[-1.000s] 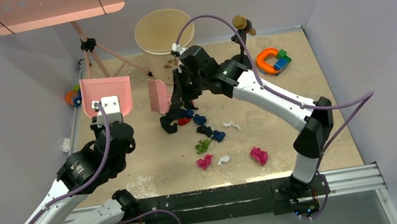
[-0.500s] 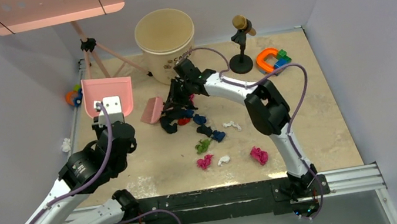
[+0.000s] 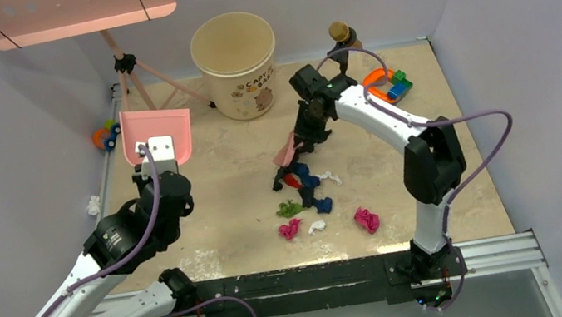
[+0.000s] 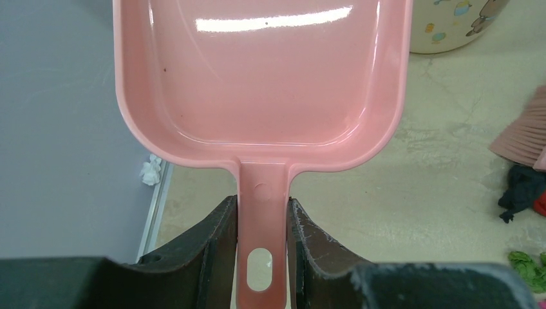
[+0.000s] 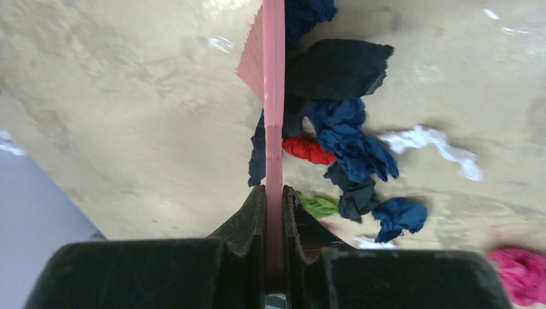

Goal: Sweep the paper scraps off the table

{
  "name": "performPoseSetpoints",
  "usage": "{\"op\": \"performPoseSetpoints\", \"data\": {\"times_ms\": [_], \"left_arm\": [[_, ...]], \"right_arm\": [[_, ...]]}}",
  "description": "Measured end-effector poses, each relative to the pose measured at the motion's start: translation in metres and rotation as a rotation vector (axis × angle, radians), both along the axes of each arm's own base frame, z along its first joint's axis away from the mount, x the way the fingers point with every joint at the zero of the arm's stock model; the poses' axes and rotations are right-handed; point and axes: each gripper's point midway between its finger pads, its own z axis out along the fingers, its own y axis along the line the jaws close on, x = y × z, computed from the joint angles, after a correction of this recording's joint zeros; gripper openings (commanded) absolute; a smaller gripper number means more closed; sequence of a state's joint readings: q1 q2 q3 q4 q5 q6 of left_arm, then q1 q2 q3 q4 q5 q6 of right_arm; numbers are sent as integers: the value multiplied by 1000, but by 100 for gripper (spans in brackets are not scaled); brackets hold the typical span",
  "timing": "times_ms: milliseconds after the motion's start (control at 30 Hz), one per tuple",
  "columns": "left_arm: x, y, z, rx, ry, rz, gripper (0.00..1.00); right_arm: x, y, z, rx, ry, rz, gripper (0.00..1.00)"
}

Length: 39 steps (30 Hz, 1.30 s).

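My left gripper will carry the dustpan it holds across, lower it and let go, because bare tabletop beside the scraps is below the gripper, to its right in the top view.
The paper scraps point(image 3: 305, 187) lie in a loose cluster mid-table: black, dark blue, red, green point(image 3: 288, 207), magenta point(image 3: 366, 219) and white wads. They also show in the right wrist view point(image 5: 348, 138). My right gripper point(image 3: 309, 131) point(image 5: 275, 193) is shut on a pink brush point(image 3: 287, 152) point(image 5: 273, 77), whose bristles sit at the cluster's far left edge. My left gripper point(image 3: 155, 162) point(image 4: 263, 209) is shut on the handle of a pink dustpan point(image 3: 158, 135) point(image 4: 264, 71), held at the table's point(image 3: 224, 192) left side, apart from the scraps.
A cream bucket point(image 3: 236, 64) stands at the back. A microphone stand point(image 3: 341, 40) and orange-blue-green toy blocks point(image 3: 387, 84) sit back right. A tripod point(image 3: 131, 67) stands back left. One white wad point(image 3: 93, 206) lies off the left edge, beside the frame.
My right arm has swung the brush rightwards and nearer, pushing the dark and blue scraps right and toward the front. The dustpan has hardly moved.
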<state>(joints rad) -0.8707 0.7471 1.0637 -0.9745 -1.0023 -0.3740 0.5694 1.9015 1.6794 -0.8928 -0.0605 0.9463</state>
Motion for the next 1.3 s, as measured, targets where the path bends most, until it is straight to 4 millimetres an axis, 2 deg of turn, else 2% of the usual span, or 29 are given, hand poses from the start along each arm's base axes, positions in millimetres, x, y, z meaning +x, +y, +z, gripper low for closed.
{"op": "performPoseSetpoints", "data": {"times_ms": [133, 233, 400, 500, 567, 633, 700, 800, 867, 933, 1000, 1167, 1300], "left_arm": [[1, -3, 0, -5, 0, -5, 0], [3, -7, -3, -6, 12, -19, 0], [6, -18, -12, 6, 52, -54, 0], [8, -22, -16, 14, 72, -65, 0], [8, -24, -18, 16, 78, -70, 0], [8, -24, -18, 15, 78, -72, 0], [8, -24, -18, 14, 79, -73, 0], [8, -25, -19, 17, 84, -75, 0], [8, -26, -19, 19, 86, -75, 0], [8, -26, -20, 19, 88, -77, 0], [8, -26, -20, 18, 87, -77, 0], [8, -26, -19, 17, 86, -76, 0], [8, -26, -20, 18, 89, -78, 0]], "right_arm": [[-26, -23, 7, -38, -29, 51, 0], [-32, -27, 28, -20, -106, 91, 0], [-23, -19, 81, 64, -312, 180, 0], [-23, -5, 96, 124, -380, 300, 0], [-31, 6, 89, 145, -372, 406, 0], [-47, 20, 71, 139, -328, 527, 0], [-68, 36, 51, 130, -270, 644, 0], [-117, 57, 19, 139, -175, 830, 0], [-147, 59, 3, 152, -115, 907, 0], [-166, 50, -12, 142, -52, 940, 0], [-170, 38, -22, 115, -10, 927, 0], [-160, 11, -32, -29, 22, 836, 0], [-148, -7, -19, -156, -2, 757, 0]]}}
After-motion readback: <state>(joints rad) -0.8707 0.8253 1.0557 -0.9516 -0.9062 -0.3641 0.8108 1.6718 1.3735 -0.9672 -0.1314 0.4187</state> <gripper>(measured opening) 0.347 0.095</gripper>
